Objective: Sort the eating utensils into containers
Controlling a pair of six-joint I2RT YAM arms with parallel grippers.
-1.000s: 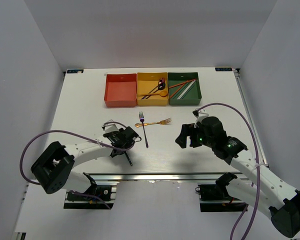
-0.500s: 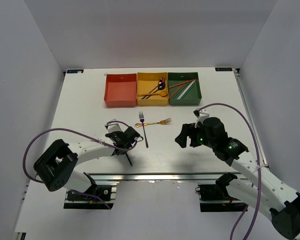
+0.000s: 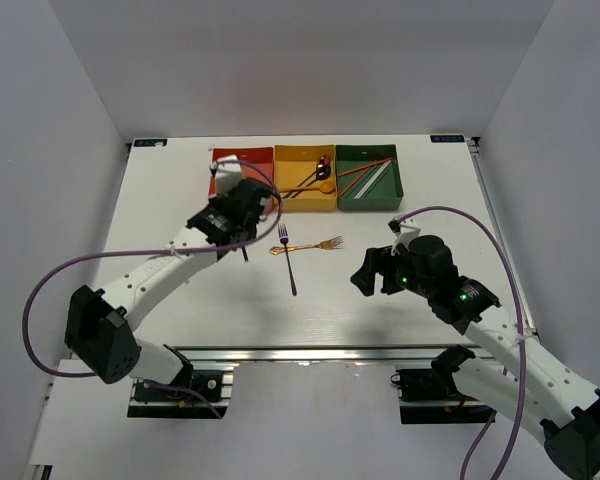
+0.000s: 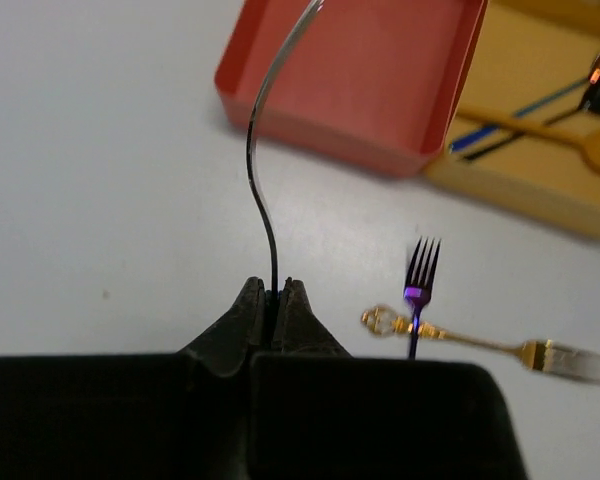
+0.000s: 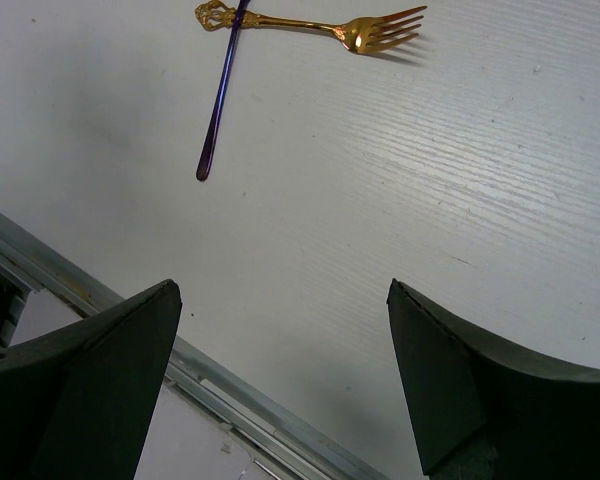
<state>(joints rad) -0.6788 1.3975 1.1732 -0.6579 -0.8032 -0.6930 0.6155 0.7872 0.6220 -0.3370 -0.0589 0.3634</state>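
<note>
My left gripper is above the empty red-orange box [image 4: 365,72] in height and inward of it. It will next carry the utensil [image 4: 252,150] outward over the box, then lower it and let it go inside.
My left gripper [image 3: 242,202] [image 4: 274,288] is shut on the middle of a thin black utensil [image 4: 252,150]. The utensil curves up and away, and its far end hangs over the red-orange box [image 3: 256,163] [image 4: 370,70]. A purple fork [image 3: 289,262] [image 4: 421,272] [image 5: 220,100] lies on the table with a gold fork [image 3: 315,245] [image 4: 485,343] [image 5: 310,22] crossing it. My right gripper [image 3: 364,272] [image 5: 285,290] hovers open and holds nothing, to the right of both forks. The yellow box [image 3: 304,203] [image 4: 520,190] holds spoons. Chopsticks lie in the green box [image 3: 370,203].
The three boxes stand side by side at the back of the white table [image 3: 160,220]. A metal rail [image 3: 310,352] [image 5: 230,395] runs along the near edge. White walls close in the left, right and back.
My left gripper closed on the black utensil near the front edge, lifted it and carried it back to the red-orange box. The right arm stayed put.
</note>
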